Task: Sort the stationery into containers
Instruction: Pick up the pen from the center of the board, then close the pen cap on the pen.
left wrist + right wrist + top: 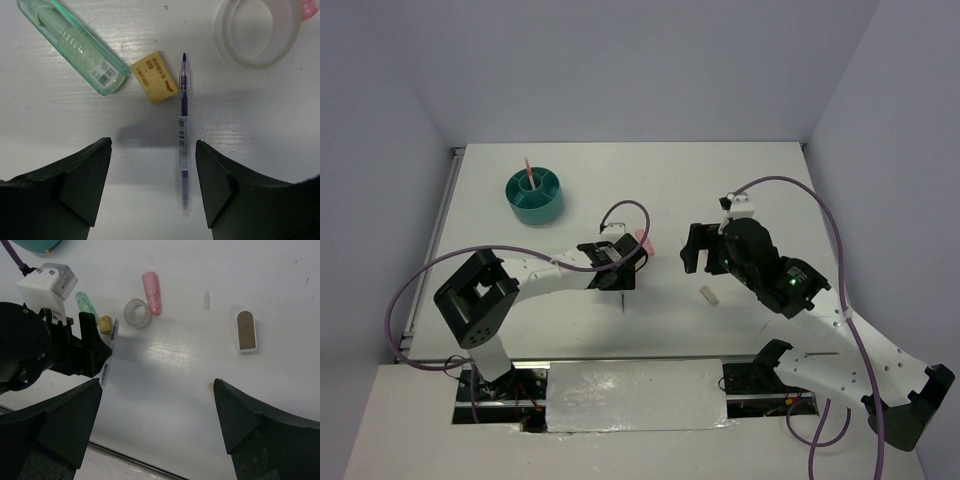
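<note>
I need to move my right gripper down and outward next onto the small clear piece (206,300), which is below and outward of it, with bare tabletop on both sides for the fingers.
The teal organizer (534,195) stands at the far left with a pink pen (528,170) upright in its centre cup. My left gripper (153,150) is open just above the table, astride a thin blue pen (183,130) that lies close to its right finger. Ahead of it lie a beige eraser (154,76), a mint-green highlighter (75,45), a white tape ring (257,30) and a pink highlighter (310,7). My right gripper (157,390) is open and empty, above the table's middle. A brown eraser (246,330) lies apart to the right.
A small clear piece (206,300) lies between the pink highlighter (152,292) and the brown eraser. A purple cable (625,212) loops over the left wrist. A foil-covered strip (635,393) runs along the near edge between the arm bases. Walls close the table's far side.
</note>
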{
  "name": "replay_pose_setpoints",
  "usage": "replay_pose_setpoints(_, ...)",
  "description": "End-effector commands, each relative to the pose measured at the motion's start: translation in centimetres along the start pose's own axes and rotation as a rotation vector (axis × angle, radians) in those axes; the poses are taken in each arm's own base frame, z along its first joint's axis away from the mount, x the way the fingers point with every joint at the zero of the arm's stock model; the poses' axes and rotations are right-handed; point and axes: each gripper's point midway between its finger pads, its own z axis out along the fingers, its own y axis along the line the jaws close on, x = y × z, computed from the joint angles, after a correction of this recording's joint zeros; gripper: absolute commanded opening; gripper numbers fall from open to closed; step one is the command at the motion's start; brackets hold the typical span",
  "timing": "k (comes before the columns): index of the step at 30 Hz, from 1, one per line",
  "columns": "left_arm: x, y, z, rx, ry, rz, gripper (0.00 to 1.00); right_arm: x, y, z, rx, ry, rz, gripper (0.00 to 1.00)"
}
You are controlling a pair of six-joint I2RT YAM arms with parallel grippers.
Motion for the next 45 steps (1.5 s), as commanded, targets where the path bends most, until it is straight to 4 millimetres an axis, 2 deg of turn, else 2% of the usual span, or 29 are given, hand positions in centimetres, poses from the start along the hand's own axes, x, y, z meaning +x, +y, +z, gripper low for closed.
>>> replay_pose_setpoints(1,-0.4,-0.7,0.3,0.009,-0.009,-0.025,0.8,-0.4,-0.3,-0.3,-0.001,-0.031,-0.005,1.0)
replay_pose_setpoints(5,0.5,-1.2,1.2,0.013,0.024,-0.006,0.74,0.1,-0.5,-0.2,-0.005,-0.027,-0.01,1.0)
replay_pose_setpoints(7,0.9,-1.3,1.6,0.001,0.04,0.01,0.64,0.3,-0.4,-0.1,-0.011,-0.026,-0.015,1.0)
replay_pose_setpoints(9,1.4,-1.2,1.7,-0.011,0.055,0.021,0.62,0.3,-0.5,0.0,-0.011,-0.029,-0.016,1.0)
replay_pose_setpoints(13,2.5,-0.8,2.0,-0.034,0.077,0.038,0.49,0.5,-0.6,0.0,-0.013,-0.032,-0.016,1.0)
replay_pose_setpoints(15,3.0,-0.6,2.1,-0.037,0.089,0.042,0.37,0.4,-0.5,0.0,-0.021,-0.038,-0.015,1.0)
replay_pose_setpoints(16,3.2,-0.6,2.1,-0.036,0.095,0.043,0.27,0.4,-0.5,-0.1,-0.023,-0.039,-0.015,1.0)
replay_pose_setpoints(18,3.6,-0.5,2.0,-0.034,0.101,0.046,0.12,0.5,-0.4,0.1,-0.032,-0.034,-0.016,1.0)
replay_pose_setpoints(19,3.7,-0.5,1.8,-0.026,0.103,0.045,0.0,0.6,-0.4,0.2,-0.034,-0.029,-0.015,1.0)
replay_pose_setpoints(22,3.4,-0.9,0.8,0.009,0.09,0.039,0.0,0.7,-0.6,0.7,-0.046,-0.01,-0.002,1.0)
replay_pose_setpoints(23,3.3,-1.1,0.4,0.025,0.087,0.043,0.0,0.2,-1.0,0.9,-0.042,-0.021,0.016,1.0)
replay_pose_setpoints(24,3.2,-1.1,0.1,0.04,0.087,0.042,0.0,0.4,-0.6,1.1,-0.081,-0.006,0.026,1.0)
replay_pose_setpoints(27,1.4,-2.3,-2.7,0.144,0.039,0.027,0.0,-0.6,-0.9,1.9,-0.103,-0.007,0.053,1.0)
replay_pose_setpoints(28,0.0,-2.8,-4.5,0.204,-0.003,0.016,0.0,-0.7,-0.7,2.2,-0.11,0.001,0.051,0.99)
replay_pose_setpoints(30,-1.5,-3.8,-6.9,0.294,-0.045,0.03,0.0,-0.1,-1.0,3.7,-0.081,0.071,0.035,0.99)
replay_pose_setpoints(31,-2.8,-4.1,-9.1,0.35,-0.092,0.025,0.0,-1.2,-0.9,4.0,-0.071,0.066,0.032,0.99)
replay_pose_setpoints(32,-3.2,-3.5,-10.1,0.349,-0.107,0.044,0.0,-0.4,-1.4,5.4,-0.038,0.124,0.017,0.99)
replay_pose_setpoints(33,-4.2,-3.5,-11.5,0.365,-0.139,0.046,0.0,-1.4,-1.5,6.0,-0.015,0.119,0.01,0.99)
replay_pose_setpoints(34,-5.3,-3.1,-13.4,0.402,-0.179,0.046,0.0,-1.4,-1.8,6.7,0.007,0.136,0.004,0.99)
replay_pose_setpoints(35,-5.6,-2.8,-14.3,0.413,-0.198,0.08,0.0,-0.4,-2.5,8.4,0.05,0.198,-0.017,0.98)
replay_pose_setpoints(36,-5.9,-2.5,-15.5,0.427,-0.204,0.099,0.0,-1.0,-2.4,9.1,0.058,0.203,-0.03,0.96)
replay_pose_setpoints(37,-6.2,-2.1,-17.1,0.457,-0.223,0.118,0.0,0.3,-3.1,11.0,0.089,0.273,-0.057,0.95)
replay_pose_setpoints(38,-6.3,-1.8,-17.8,0.464,-0.229,0.159,0.0,0.6,-3.5,11.7,0.112,0.299,-0.072,0.92)
replay_pose_setpoints(39,-6.3,-1.0,-19.4,0.477,-0.238,0.179,0.0,-0.4,-3.4,12.5,0.12,0.297,-0.081,0.87)
replay_pose_setpoints(40,-6.4,-0.4,-20.0,0.477,-0.252,0.217,0.0,1.0,-4.5,14.1,0.156,0.359,-0.097,0.84)
replay_pose_setpoints(42,-6.6,1.2,-21.9,0.486,-0.295,0.235,0.0,0.4,-4.7,15.6,0.16,0.369,-0.101,0.77)
replay_pose_setpoints(43,-6.7,1.6,-22.6,0.498,-0.316,0.249,0.0,1.3,-5.5,16.8,0.172,0.41,-0.108,0.74)
replay_pose_setpoints(44,-6.4,2.1,-22.7,0.506,-0.331,0.293,0.0,1.5,-5.5,17.4,0.16,0.425,-0.107,0.72)
replay_pose_setpoints(45,-6.5,2.4,-23.8,0.543,-0.371,0.3,0.0,1.0,-5.5,18.0,0.159,0.426,-0.114,0.68)
